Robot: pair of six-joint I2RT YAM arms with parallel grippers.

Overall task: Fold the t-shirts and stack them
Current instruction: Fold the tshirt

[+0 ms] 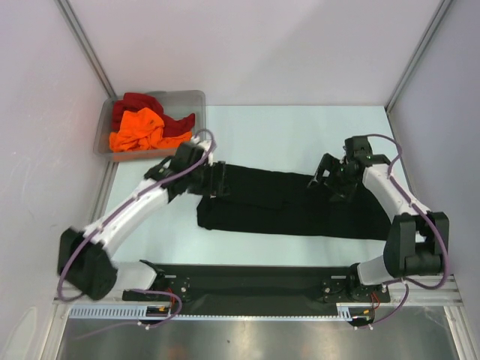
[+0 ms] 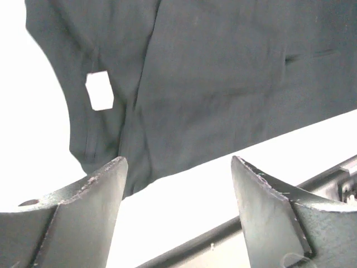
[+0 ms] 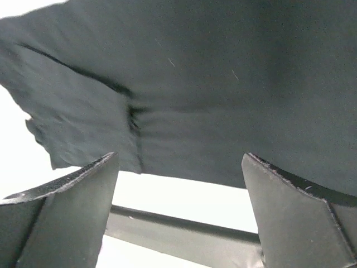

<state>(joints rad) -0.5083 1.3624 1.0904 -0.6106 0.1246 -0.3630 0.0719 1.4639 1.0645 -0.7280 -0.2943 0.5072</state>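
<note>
My left gripper should next move back and down onto the near corner (image 1: 203,223) (image 2: 133,181) of the black t-shirt's tagged end, since that corner is below the gripper's fingers, nearer the bar.
A black t-shirt (image 1: 292,206) lies folded into a long band across the middle of the table. My left gripper (image 1: 220,181) hovers over its left end, open and empty. My right gripper (image 1: 325,180) hovers over the right part, also open and empty. The left wrist view shows the black t-shirt (image 2: 223,84) with a white tag (image 2: 99,90) beyond the spread fingers (image 2: 106,206) of the left gripper (image 2: 178,167). The right wrist view shows the black t-shirt (image 3: 212,84), a seam crossing it, ahead of the open right gripper (image 3: 178,162). An orange t-shirt (image 1: 139,131) and a dark red t-shirt (image 1: 139,103) are bunched in the bin.
The clear grey plastic bin (image 1: 191,97) stands at the back left corner of the white table (image 1: 300,135). A black rail (image 1: 247,276) carrying the arm bases runs along the near edge. Frame posts rise at both back corners.
</note>
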